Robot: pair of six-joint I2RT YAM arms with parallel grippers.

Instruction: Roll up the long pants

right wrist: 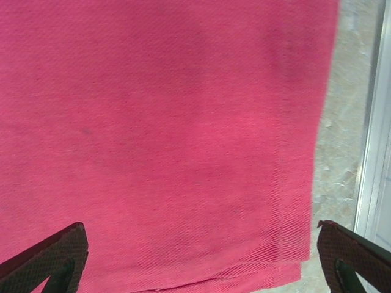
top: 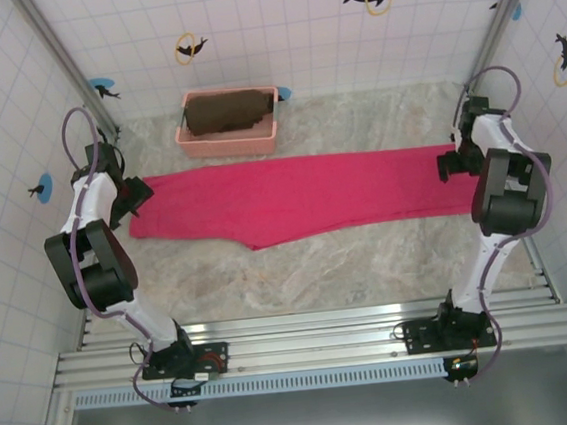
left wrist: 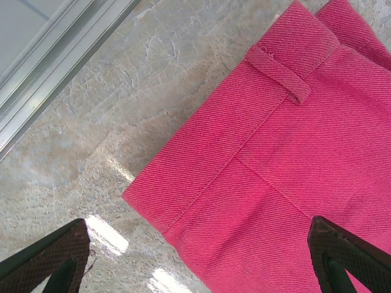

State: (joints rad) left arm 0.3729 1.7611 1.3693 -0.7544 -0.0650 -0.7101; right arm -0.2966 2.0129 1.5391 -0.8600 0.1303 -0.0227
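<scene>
The right gripper will move toward the side rail and down to close, because the stitched hem (right wrist: 294, 223) is closer to that rail than the middle of the gripper's fingers is.
The long pants (top: 302, 196) lie flat and folded lengthwise across the table, running from left to right. Their waistband end with a belt loop (left wrist: 278, 73) is on the left, and the leg hems (right wrist: 287, 268) are on the right. My left gripper (top: 133, 197) hovers open over the waistband corner (left wrist: 201, 232), fingers well apart, nothing between them. At the hem end my right gripper (top: 457, 163) hovers open above the pink fabric (right wrist: 183, 152), its two fingertips wide at the bottom corners of the wrist view.
A pink basket (top: 229, 137) holding a dark brown cloth (top: 226, 112) stands at the back, just behind the pants. Metal frame rails (left wrist: 55, 73) border the table on both sides (right wrist: 372, 134). Bare marbled tabletop (top: 299, 271) lies in front of the pants.
</scene>
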